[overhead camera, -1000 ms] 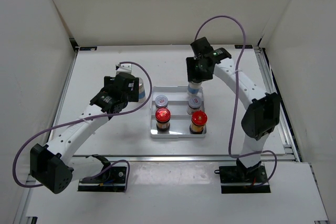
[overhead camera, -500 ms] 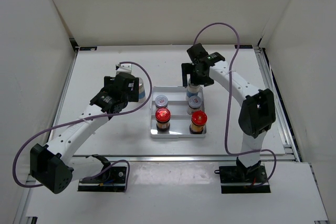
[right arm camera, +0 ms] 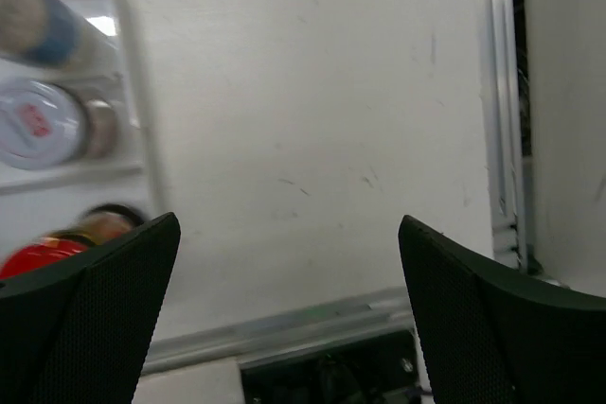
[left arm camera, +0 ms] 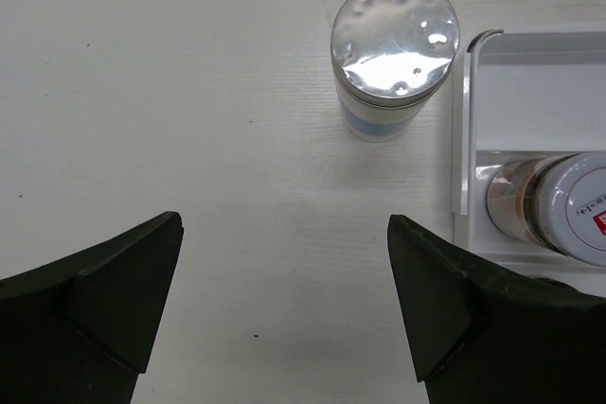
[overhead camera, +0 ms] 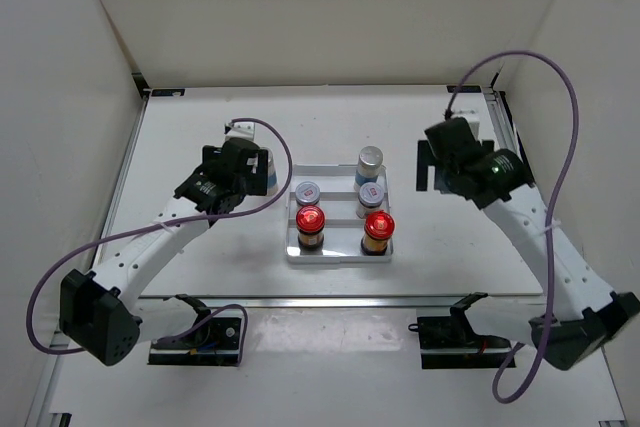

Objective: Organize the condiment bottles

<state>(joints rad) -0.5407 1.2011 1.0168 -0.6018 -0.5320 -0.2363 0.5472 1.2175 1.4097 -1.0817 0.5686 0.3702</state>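
Observation:
The left gripper goes outward and to the right in the top view next, over the second bottle's grey cap (left arm camera: pixel 396 37), then down. The bottle stands beyond its fingers.
A white stepped tray (overhead camera: pixel 339 253) holds five condiment bottles: a tall grey-capped one (overhead camera: pixel 370 161) at its back right, two short silver-lidded ones (overhead camera: pixel 308 192) (overhead camera: pixel 371 193), and two red-capped ones (overhead camera: pixel 310 219) (overhead camera: pixel 378 226) in front. A second grey-capped, blue-labelled bottle (left arm camera: pixel 395 33) stands upright on the table just left of the tray rim (left arm camera: pixel 464 120). My left gripper (left arm camera: pixel 284 224) is open and empty, short of that bottle and apart from it. My right gripper (overhead camera: pixel 432 167) is open and empty over bare table right of the tray (right arm camera: pixel 133 92).
A metal rail (right arm camera: pixel 502 92) marks the table's right edge, close to the right gripper. White walls enclose the table at the back and sides. A silver-lidded bottle (left arm camera: pixel 568 205) in the tray lies just right of the left gripper's right finger.
My right gripper opened, left the tall grey-capped bottle standing at the tray's back right, and swung away to the right. The left arm has barely moved.

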